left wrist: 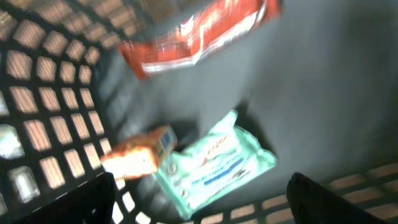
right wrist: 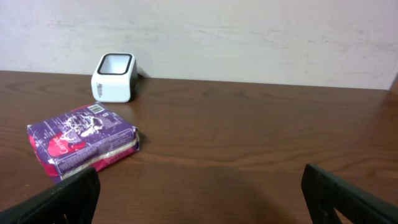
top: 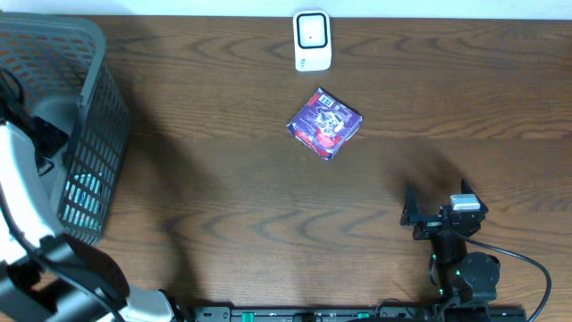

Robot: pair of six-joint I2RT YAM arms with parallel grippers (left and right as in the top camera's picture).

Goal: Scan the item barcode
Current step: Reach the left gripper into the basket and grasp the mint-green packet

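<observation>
The green wipes pack (top: pixel 84 197) lies below, beside the orange box. My left gripper should go down deeper into the grey basket (top: pixel 89 98) next, with its open fingers on both sides of the pack.
A purple and red packet (top: pixel 324 122) (right wrist: pixel 81 142) lies flat on the table, just in front of the white barcode scanner (top: pixel 312 40) (right wrist: pixel 114 77). My left gripper (left wrist: pixel 205 208) hangs open inside the grey basket (top: pixel 89 98), holding nothing. Below it lie a green wipes pack (left wrist: pixel 214 162), an orange box (left wrist: pixel 140 152) and a red packet (left wrist: pixel 196 34), all blurred. My right gripper (top: pixel 418 213) (right wrist: pixel 199 199) rests open near the table's front right, well short of the purple packet, with nothing between its fingers.
The basket stands at the table's left edge, its lattice walls (left wrist: pixel 43 99) close around my left gripper. My left arm (top: pixel 27 188) reaches over the basket's near side. A pale wall (right wrist: pixel 249 37) rises behind the scanner.
</observation>
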